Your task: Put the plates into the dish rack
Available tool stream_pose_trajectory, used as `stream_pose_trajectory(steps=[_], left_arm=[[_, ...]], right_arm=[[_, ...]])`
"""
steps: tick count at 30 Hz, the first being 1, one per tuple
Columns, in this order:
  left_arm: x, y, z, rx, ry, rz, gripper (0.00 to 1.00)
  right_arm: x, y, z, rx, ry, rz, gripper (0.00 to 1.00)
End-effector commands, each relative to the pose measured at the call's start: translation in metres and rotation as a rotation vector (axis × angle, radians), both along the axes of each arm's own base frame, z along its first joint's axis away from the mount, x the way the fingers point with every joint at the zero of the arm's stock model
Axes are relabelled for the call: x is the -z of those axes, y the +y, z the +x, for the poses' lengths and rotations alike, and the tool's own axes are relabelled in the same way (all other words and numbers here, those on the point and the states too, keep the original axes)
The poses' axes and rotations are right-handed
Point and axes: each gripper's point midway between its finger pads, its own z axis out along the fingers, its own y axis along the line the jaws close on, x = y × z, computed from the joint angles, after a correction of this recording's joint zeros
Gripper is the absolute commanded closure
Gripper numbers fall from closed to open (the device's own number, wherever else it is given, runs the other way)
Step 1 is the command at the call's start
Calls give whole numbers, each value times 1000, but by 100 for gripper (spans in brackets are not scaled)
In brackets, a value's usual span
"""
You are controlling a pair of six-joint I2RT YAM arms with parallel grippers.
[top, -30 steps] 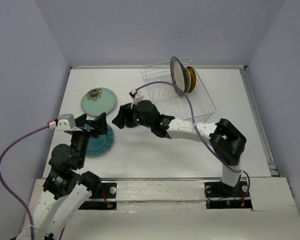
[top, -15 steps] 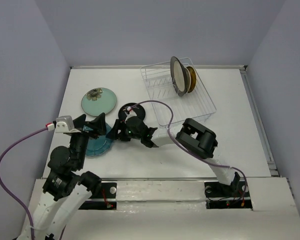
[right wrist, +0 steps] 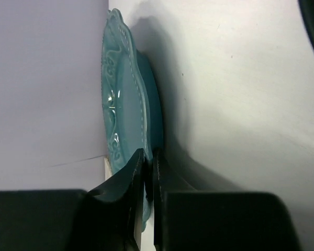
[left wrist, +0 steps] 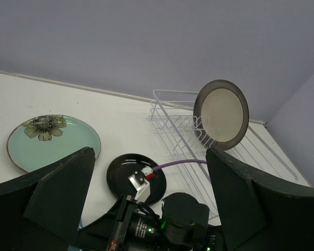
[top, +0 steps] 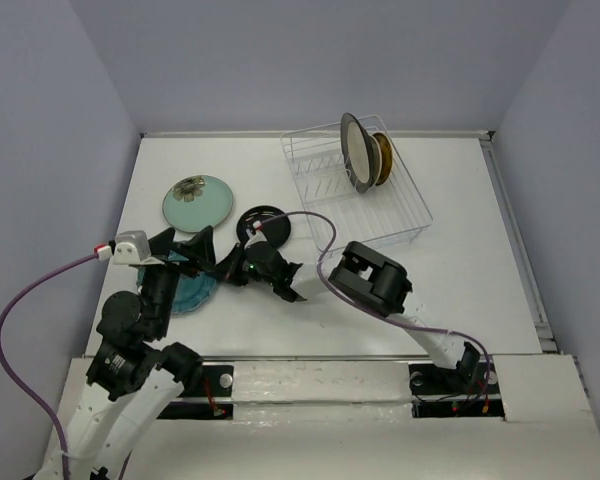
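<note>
My right gripper is going to carry the teal blue plate up, outward and to the right in the top view, then down beside the grey-rimmed plate [top: 356, 150], since the dish rack's slots there are empty.
A teal blue plate [top: 192, 288] lies on the table at the front left. My right gripper [top: 223, 272] is shut on its near rim; in the right wrist view the two fingers [right wrist: 148, 157] pinch the edge of the teal plate [right wrist: 123, 104]. My left gripper [top: 183, 248] hovers open high above the same plate, holding nothing [left wrist: 149, 157]. A pale green plate [top: 197, 203] and a small black plate [top: 265, 222] lie flat behind. The dish rack [top: 405, 205] at the back right holds a grey-rimmed plate [top: 356, 150] and an amber plate [top: 383, 158], both upright.
The right arm's purple cable [top: 310, 225] arcs over the table between the black plate and the rack. Walls close the table at the left, back and right. In the left wrist view the right arm's wrist [left wrist: 183, 219] sits just below the black plate [left wrist: 126, 172].
My right arm has swung left from over the black plate down to the teal plate, and its jaws have closed on the rim. The left arm has stayed put.
</note>
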Motion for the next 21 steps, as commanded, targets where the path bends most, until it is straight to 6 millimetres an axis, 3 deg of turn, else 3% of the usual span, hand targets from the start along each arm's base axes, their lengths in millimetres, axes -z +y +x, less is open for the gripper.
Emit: stream_pose_trajectory(steps=[1,3,4,6,7,10,11,12,13,14,15,17,18,19,20,21], left_arm=[[-17,1,1,-4,-64,-28,1],[-17,1,0,-7,-65,-28,1],[-18,2,0,-9,-66,-27,1],[-17,3,0,-15,-66,-28,1],[-17,5,0,-22,-66,-31,1],[-17,4,0,-20,-67,-37,1],[-18,4,0,-18,-67,-38,1],[-17,3,0,-15,-64,-38,1],[-16,2,1,-13,-61,-35,1],[-17,2,1,-12,-61,-35,1],[-16,2,1,-13,-61,-36,1],[-16,2,0,-11,-60,-38,1],[-17,2,0,-8,-63,-39,1],[-17,1,0,-6,-62,-39,1],[-17,0,0,-1,-63,-39,1],[-17,-1,0,6,-63,-38,1]], right_arm=[[15,-11,-15,17,-11,-61,93],[8,-16,-16,17,-47,-66,93],[-15,-16,-14,21,-83,-31,93],[-33,-23,-16,11,-155,-29,93],[-70,-25,-12,28,-217,5,93],[-110,-47,9,124,-427,-100,93],[-148,-59,16,159,-551,-125,93],[-162,-74,31,228,-597,-169,93],[-203,-89,35,274,-662,-146,93],[-198,-97,45,296,-689,-191,93],[-234,-119,57,351,-766,-198,93],[-259,-150,74,428,-822,-236,93],[-301,-181,82,493,-908,-243,93],[-299,-189,91,509,-902,-264,93],[-327,-209,94,557,-943,-265,93],[-334,-231,108,599,-948,-298,93]])
